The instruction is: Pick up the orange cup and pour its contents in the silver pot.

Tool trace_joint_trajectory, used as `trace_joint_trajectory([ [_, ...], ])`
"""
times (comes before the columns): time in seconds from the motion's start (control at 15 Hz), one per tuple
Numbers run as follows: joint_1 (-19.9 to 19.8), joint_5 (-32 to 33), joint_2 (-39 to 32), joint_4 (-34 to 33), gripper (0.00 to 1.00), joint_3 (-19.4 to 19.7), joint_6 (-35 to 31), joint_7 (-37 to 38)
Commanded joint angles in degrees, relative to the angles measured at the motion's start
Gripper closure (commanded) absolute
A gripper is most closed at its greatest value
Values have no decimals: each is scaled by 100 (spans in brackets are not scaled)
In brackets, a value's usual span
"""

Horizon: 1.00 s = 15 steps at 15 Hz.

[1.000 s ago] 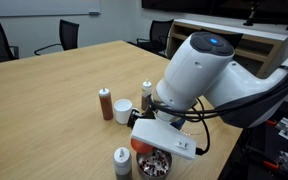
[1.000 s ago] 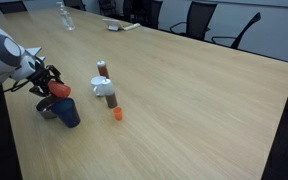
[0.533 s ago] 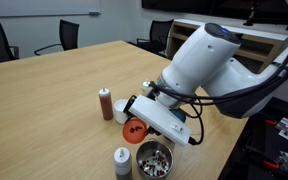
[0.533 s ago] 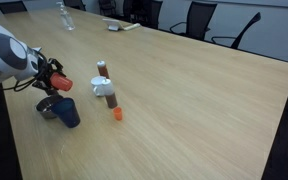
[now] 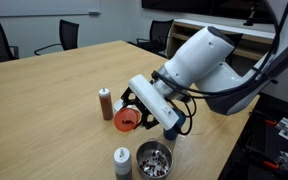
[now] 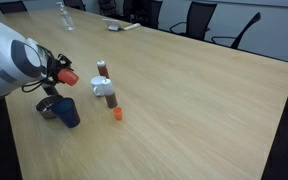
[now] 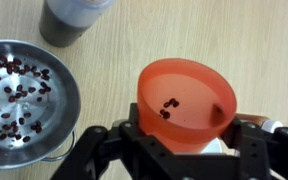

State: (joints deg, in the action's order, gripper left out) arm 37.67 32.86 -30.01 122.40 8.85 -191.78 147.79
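Observation:
My gripper moves away from the silver pot and down to the bare tabletop past the shaker next. Then it releases the cup, since the pot holds many dark beans.
My gripper (image 7: 179, 135) is shut on the orange cup (image 7: 184, 100), which it holds tilted in the air. The cup also shows in both exterior views (image 5: 127, 121) (image 6: 68, 76). A few dark beans cling inside it. The silver pot (image 7: 24, 100) sits on the wooden table to the left of the cup in the wrist view and holds many dark beans. It shows below the cup in an exterior view (image 5: 153, 160) and is mostly hidden behind the dark blue cup (image 6: 66, 110) in an exterior view (image 6: 47, 107).
A white-topped grey shaker (image 5: 122, 161) stands beside the pot. A white mug (image 6: 105, 90), a brown bottle (image 5: 106, 103) and a small orange object (image 6: 117, 114) stand nearby. The shaker (image 7: 72, 15) shows at the top of the wrist view. Chairs ring the table.
The gripper has lifted the orange cup up and away from over the pot and turned it back towards upright. The beans now lie in the pot.

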Motion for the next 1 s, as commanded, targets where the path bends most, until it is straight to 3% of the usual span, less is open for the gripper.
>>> trace_joint_trajectory([
  [0.0,-56,-310,-412,-141,51,-22,-846,271],
  [0.07,-111,-608,-530,-145,51,-94,-1094,131],
  [0.13,-899,-1409,-427,-427,51,-1146,-601,-705],
  [0.47,-1536,-2992,-859,-1044,51,-2138,-803,-1906],
  [0.93,-2208,-3711,-1672,-1747,51,-3096,-657,-2834],
])
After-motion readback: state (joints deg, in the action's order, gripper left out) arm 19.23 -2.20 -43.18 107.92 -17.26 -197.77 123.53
